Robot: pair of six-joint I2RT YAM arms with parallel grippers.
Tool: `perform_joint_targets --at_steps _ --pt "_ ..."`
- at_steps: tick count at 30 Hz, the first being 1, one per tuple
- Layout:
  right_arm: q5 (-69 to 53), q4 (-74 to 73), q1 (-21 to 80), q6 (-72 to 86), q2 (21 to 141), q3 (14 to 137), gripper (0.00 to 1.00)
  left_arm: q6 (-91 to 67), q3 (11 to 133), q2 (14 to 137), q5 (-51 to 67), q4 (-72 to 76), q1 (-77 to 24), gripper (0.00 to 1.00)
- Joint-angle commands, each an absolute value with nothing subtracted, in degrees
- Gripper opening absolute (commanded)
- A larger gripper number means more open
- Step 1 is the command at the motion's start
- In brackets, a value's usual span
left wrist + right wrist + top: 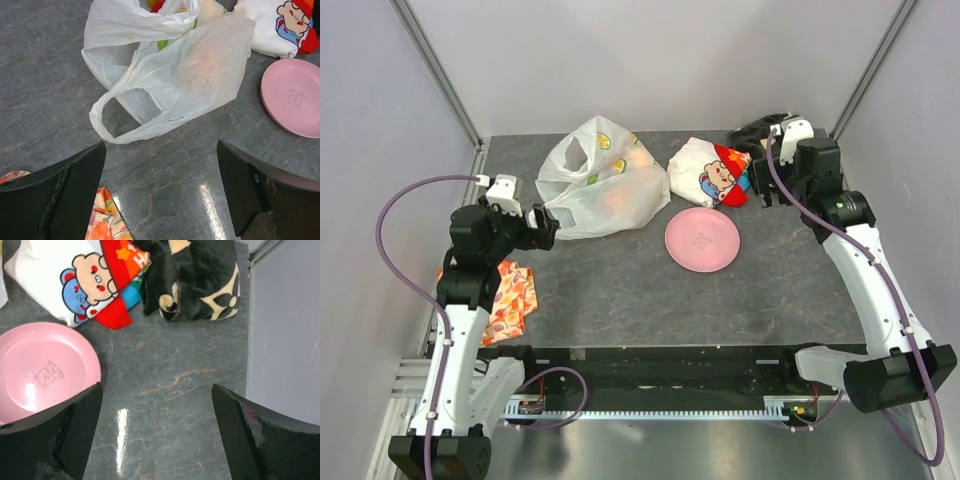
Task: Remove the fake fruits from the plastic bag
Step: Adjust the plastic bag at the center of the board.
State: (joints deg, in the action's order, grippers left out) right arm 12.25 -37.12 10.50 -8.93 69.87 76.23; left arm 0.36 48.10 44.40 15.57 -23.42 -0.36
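Next, my left gripper moves outward past the near loop handle and onto the raised fold (581, 175) (181, 31) beside the bag's opening, because that loose film stands up there.
The plastic bag (603, 180) lies crumpled at the back of the table, left of centre, thin and translucent white. An orange fake fruit (618, 198) shows dimly through its side. In the left wrist view the bag (165, 75) fills the upper half, with the orange fruit (206, 70) blurred behind the film and a red piece (159, 6) at its mouth. One loop handle (107, 127) points toward my left gripper (160, 190), which is open and empty just short of it (542, 228). My right gripper (758, 185) stands open and empty (156, 435) over bare table at the back right.
A pink plate (702, 239) sits right of the bag. A white cloth with a cartoon bear (708, 172) lies behind it, and a black patterned cloth (195, 280) in the back right corner. An orange patterned cloth (508, 295) lies under the left arm. Walls enclose three sides.
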Motion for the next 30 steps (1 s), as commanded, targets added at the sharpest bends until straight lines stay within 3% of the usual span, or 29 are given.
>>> perform_joint_targets --at_steps 1,4,8,16,22,30 --pt "4.78 -41.56 10.55 -14.92 68.56 76.90 0.98 -1.49 52.99 44.47 17.14 -25.30 -0.09 0.99" --pt "-9.03 -41.93 10.98 -21.97 68.55 77.17 0.98 -2.72 55.89 45.35 17.41 -26.54 -0.09 0.98" --pt "-12.30 -39.56 13.79 -20.05 75.04 77.86 0.98 2.26 62.65 51.84 14.85 -25.67 -0.09 0.95" --pt "-17.49 -33.75 15.99 -11.25 89.55 83.49 0.97 24.55 76.46 70.02 26.54 -29.43 -2.28 0.93" --pt "-18.63 -32.62 16.52 -5.63 92.46 86.75 0.97 41.21 80.94 78.74 16.19 -34.98 -12.20 0.94" --pt "-17.32 -31.56 19.78 -6.59 89.30 83.42 0.98 38.23 82.71 86.83 7.31 -30.42 -14.41 0.88"
